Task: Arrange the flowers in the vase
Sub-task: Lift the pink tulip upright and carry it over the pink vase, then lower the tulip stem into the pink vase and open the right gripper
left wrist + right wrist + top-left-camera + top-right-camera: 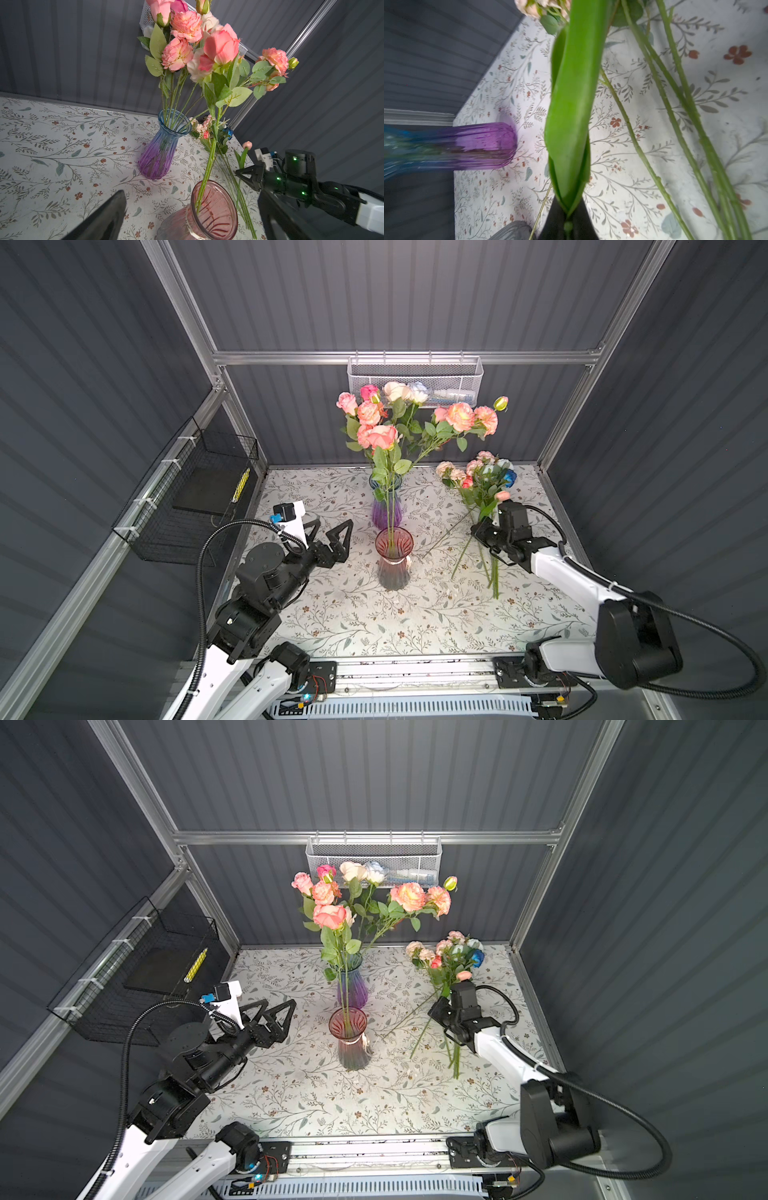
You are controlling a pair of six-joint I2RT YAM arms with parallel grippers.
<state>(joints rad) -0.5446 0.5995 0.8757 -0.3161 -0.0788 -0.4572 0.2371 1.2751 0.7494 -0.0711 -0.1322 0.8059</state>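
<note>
The pink vase's opening (400, 541) is still mostly open, so next I need to raise my right gripper, carry the broad-leaved flower's stem across over it, lower the stem inside and let go.
Two glass vases stand mid-table. The blue-and-purple vase (386, 508) (352, 986) (160, 153) holds several pink, peach and cream flowers (378, 423) (332, 898). The pink vase (394, 560) (350, 1040) (209, 209) holds one pink rose (382, 435) (222, 45). More flowers (478, 481) (449, 955), one deep blue, lie at the right. My right gripper (478, 531) (434, 1011) (568, 216) is shut on the stem of a broad-leaved flower (571, 104) with a pink bud (503, 495) (247, 144). My left gripper (334, 524) (278, 1006) (192, 196) is open, left of the pink vase and apart from it.
A white mesh basket (415, 377) hangs on the back wall behind the blooms. A black wire basket (187, 497) is fixed to the left wall. Bare stems (492, 572) (675, 124) lie under and beside my right gripper. The table (353, 614) has a floral cover.
</note>
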